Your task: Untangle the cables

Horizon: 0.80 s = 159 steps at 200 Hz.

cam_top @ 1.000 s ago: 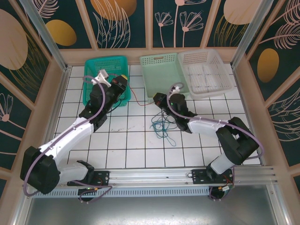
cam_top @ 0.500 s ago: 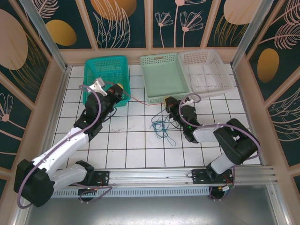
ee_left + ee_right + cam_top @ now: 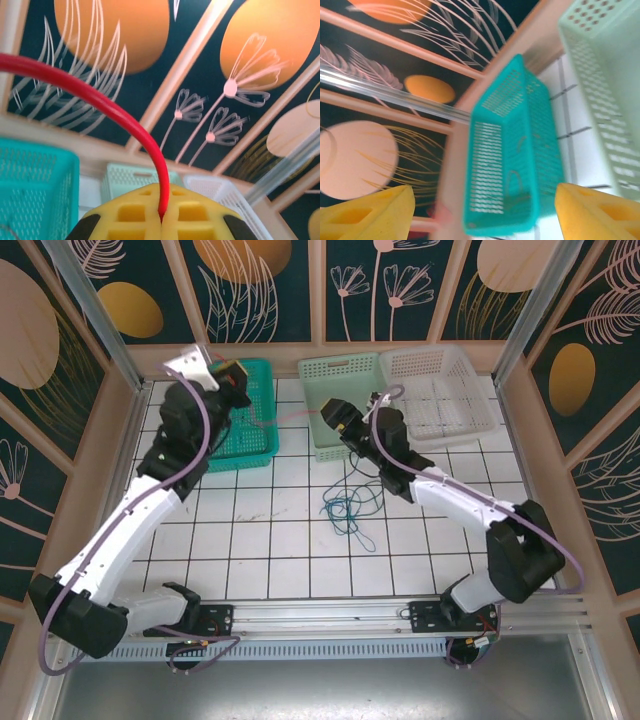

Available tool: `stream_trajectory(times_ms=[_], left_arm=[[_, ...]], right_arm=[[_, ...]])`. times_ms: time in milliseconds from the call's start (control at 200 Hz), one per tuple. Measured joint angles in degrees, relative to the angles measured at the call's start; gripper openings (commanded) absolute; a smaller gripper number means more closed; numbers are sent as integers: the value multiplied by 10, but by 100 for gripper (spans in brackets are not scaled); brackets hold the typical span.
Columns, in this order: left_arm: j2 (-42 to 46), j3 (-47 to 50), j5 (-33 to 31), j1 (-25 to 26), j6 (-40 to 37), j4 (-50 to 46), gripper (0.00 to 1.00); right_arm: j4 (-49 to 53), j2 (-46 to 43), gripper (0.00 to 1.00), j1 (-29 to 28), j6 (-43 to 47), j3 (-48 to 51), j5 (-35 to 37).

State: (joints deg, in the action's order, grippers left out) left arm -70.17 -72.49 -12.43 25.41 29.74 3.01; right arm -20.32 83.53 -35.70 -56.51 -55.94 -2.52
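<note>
My left gripper tips its fingers downward next and lowers the red cable into the teal basket (image 3: 250, 440) to release the cable.
My left gripper (image 3: 228, 375) is raised over the teal basket (image 3: 250, 440). Its yellow fingers (image 3: 135, 215) are shut on the red cable (image 3: 100, 97), which arcs up and away to the left in the left wrist view. From above, the red cable (image 3: 290, 416) runs as a thin line from that gripper towards my right gripper (image 3: 335, 416). The right gripper hovers at the front left corner of the pale green basket (image 3: 350, 370). Its yellow fingers (image 3: 370, 212) stand wide apart with nothing between them. The blue and dark green cables (image 3: 346, 508) lie tangled on the white tiles.
A white basket (image 3: 440, 390) stands right of the pale green one along the back wall. The teal basket (image 3: 515, 165) lies ahead of the right gripper (image 3: 485, 215). Patterned walls and metal posts enclose the tiled floor.
The left arm has lifted up and back over the teal basket, pulling the red cable with it. The right gripper has opened and moved up and left to the green basket's corner.
</note>
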Motion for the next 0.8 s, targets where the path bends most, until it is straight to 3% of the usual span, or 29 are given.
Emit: stream_trajectory(times_ms=[220, 380, 796], left_arm=[[-87, -143, 28, -64, -92, -80, 0], [-169, -183, 84, -122, -121, -129, 0], [-379, -243, 166, -184, -152, -243, 0]], right_arm=[[179, -62, 75, 20, 92, 42, 34], [278, -106, 74, 29, 137, 76, 61], [383, -108, 71, 38, 183, 115, 71]])
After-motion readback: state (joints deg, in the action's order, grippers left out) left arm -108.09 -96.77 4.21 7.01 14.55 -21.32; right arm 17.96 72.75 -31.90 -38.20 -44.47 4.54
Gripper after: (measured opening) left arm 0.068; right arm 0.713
